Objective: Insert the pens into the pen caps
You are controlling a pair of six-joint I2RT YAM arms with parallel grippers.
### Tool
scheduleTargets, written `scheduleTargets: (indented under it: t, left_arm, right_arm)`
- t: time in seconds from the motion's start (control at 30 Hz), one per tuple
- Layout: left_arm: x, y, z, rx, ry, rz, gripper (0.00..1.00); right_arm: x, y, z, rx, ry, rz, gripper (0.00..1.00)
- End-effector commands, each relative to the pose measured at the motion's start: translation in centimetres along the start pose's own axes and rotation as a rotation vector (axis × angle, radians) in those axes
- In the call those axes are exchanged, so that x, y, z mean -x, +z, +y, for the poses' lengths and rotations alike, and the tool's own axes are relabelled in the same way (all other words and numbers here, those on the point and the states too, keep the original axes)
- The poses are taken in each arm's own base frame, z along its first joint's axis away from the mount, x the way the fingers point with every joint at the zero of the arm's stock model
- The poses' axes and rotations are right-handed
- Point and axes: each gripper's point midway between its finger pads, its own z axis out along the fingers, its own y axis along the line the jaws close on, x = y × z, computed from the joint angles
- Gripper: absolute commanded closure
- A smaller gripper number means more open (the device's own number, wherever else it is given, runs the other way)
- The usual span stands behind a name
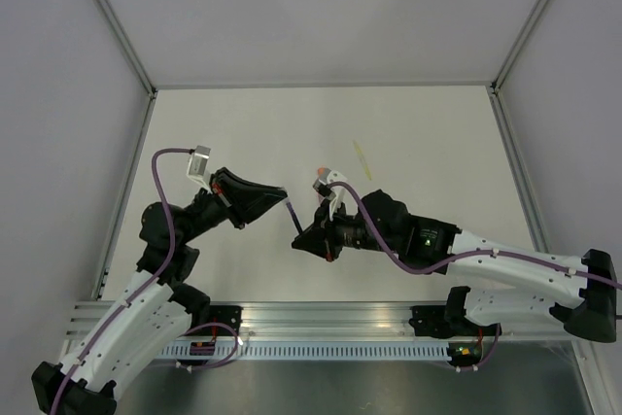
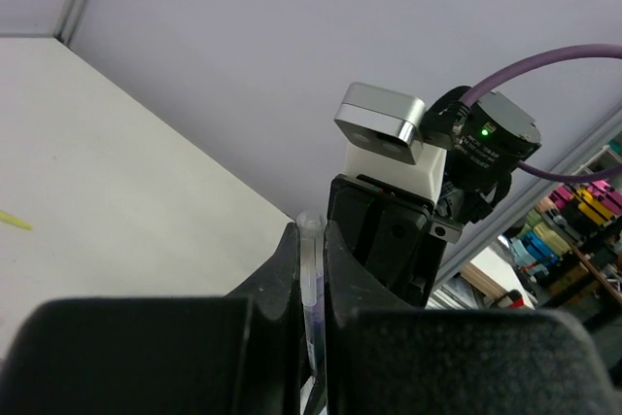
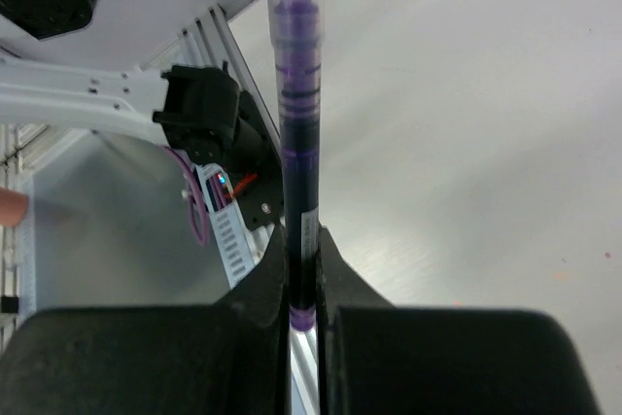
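Note:
Next, my left gripper tilts the capped pen downward and lowers it onto the bare tabletop below to release it, since the cap already covers the pen's tip.
A black pen with purple ends (image 3: 299,191) spans the gap between my two grippers above the table's middle (image 1: 292,218). My right gripper (image 3: 303,240) is shut on its dark barrel near the purple tail end (image 1: 301,237). A clear pen cap (image 2: 311,240) sits over the pen's far tip, and my left gripper (image 2: 311,235) is shut on that cap (image 1: 282,196). A pale yellow pen (image 1: 362,158) lies on the table behind the right arm and shows at the left edge of the left wrist view (image 2: 15,221). A thick marker with an orange cap (image 1: 321,174) lies beside the right wrist.
The white table (image 1: 243,133) is boxed in by grey walls with metal corner posts (image 1: 117,26). An aluminium rail (image 1: 321,318) runs along the near edge between the arm bases. Purple cables (image 1: 165,172) loop off both wrists.

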Motion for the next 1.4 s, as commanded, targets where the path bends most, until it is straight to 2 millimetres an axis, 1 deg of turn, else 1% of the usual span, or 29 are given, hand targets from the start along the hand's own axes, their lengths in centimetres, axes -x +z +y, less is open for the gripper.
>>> scheduleTargets:
  t: [0.0, 0.07, 0.2, 0.4, 0.43, 0.5, 0.53, 0.6, 0.63, 0.7, 0.73, 0.8, 0.83, 0.9, 1.03, 1.1, 1.13, 1.17, 1.2, 1.23, 1.3, 1.33, 1.37]
  left_arm:
    - [-4.4, -1.0, 0.7, -0.012, -0.104, 0.162, 0.98]
    - [-4.4, -1.0, 0.8, -0.013, -0.101, 0.157, 0.98]
    - [-4.5, -1.0, 0.7, -0.018, -0.114, 0.160, 0.98]
    - [-5.8, -1.5, 1.2, -0.008, -0.136, 0.204, 0.98]
    - [-5.8, -1.5, 1.2, -0.005, -0.133, 0.205, 0.98]
    - [-6.3, -1.6, 1.4, -0.007, -0.134, 0.218, 0.98]
    - [-6.4, -1.7, 1.6, -0.001, -0.139, 0.221, 0.98]
    - [-6.9, -1.7, 2.1, 0.013, -0.144, 0.232, 0.98]
    - [-7.2, -1.8, 2.6, 0.034, -0.145, 0.241, 0.98]
    - [-7.8, -1.8, 3.6, 0.067, -0.158, 0.259, 0.98]
    - [-8.1, -1.8, 4.2, 0.089, -0.160, 0.269, 0.98]
    - [-8.7, -1.8, 5.1, 0.117, -0.174, 0.282, 0.98]
    - [-8.9, -1.9, 5.5, 0.130, -0.180, 0.284, 0.98]
    - [-9.5, -1.9, 6.4, 0.161, -0.196, 0.289, 0.98]
    - [-10.2, -2.1, 7.5, 0.191, -0.200, 0.299, 0.98]
    - [-10.0, -2.0, 7.2, 0.174, -0.191, 0.293, 0.98]
    - [-9.7, -1.9, 6.7, 0.155, -0.183, 0.293, 0.98]
    - [-8.9, -1.6, 6.0, 0.135, -0.167, 0.280, 0.98]
    - [-8.4, -1.5, 5.6, 0.130, -0.162, 0.272, 0.98]
    - [-7.0, -1.1, 4.9, 0.124, -0.133, 0.241, 0.98]
    - [-6.0, -0.7, 4.7, 0.146, -0.113, 0.230, 0.98]
    - [-5.2, -0.4, 4.4, 0.158, -0.104, 0.228, 0.98]
    - [-5.0, -0.2, 4.5, 0.164, -0.108, 0.235, 0.98]
  right_arm:
    - [9.8, -0.3, 1.0, -0.043, -0.055, -0.270, 1.00]
    - [10.0, 0.0, 1.1, -0.040, -0.055, -0.260, 1.00]
    - [9.6, 1.1, 0.6, -0.053, -0.076, -0.231, 1.00]
    - [10.9, 0.9, 0.3, -0.085, -0.160, -0.229, 1.00]
    - [11.6, 0.6, 0.5, -0.090, -0.170, -0.230, 1.00]
    - [11.7, 0.9, 0.1, -0.118, -0.198, -0.205, 1.00]
    - [12.6, 0.7, 0.1, -0.132, -0.203, -0.223, 1.00]
    - [13.0, 0.8, -0.7, -0.179, -0.227, -0.220, 1.00]
    - [13.7, 0.6, -0.6, -0.186, -0.236, -0.232, 1.00]
    - [13.9, 0.9, -1.3, -0.222, -0.256, -0.220, 1.00]
    - [14.8, 0.7, -1.4, -0.238, -0.275, -0.231, 1.00]
    - [15.1, 0.9, -2.2, -0.278, -0.285, -0.224, 1.00]
    - [15.6, 0.7, -2.6, -0.294, -0.293, -0.233, 1.00]
    - [16.1, 0.6, -3.2, -0.325, -0.300, -0.240, 1.00]
    - [16.7, 0.5, -4.1, -0.323, -0.315, -0.239, 1.00]
    - [16.3, 0.6, -3.8, -0.291, -0.302, -0.235, 1.00]
    - [14.3, 1.3, -3.9, -0.248, -0.292, -0.190, 1.00]
    - [13.3, 1.3, -3.4, -0.209, -0.280, -0.183, 1.00]
    - [11.0, 1.9, -4.0, -0.190, -0.250, -0.154, 1.00]
    - [10.0, 2.1, -3.8, -0.163, -0.236, -0.140, 1.00]
    - [8.9, 1.8, -3.9, -0.151, -0.209, -0.147, 1.00]
    - [7.0, 2.0, -4.7, -0.159, -0.201, -0.116, 0.98]
    - [6.9, 1.6, -4.6, -0.154, -0.196, -0.125, 0.97]
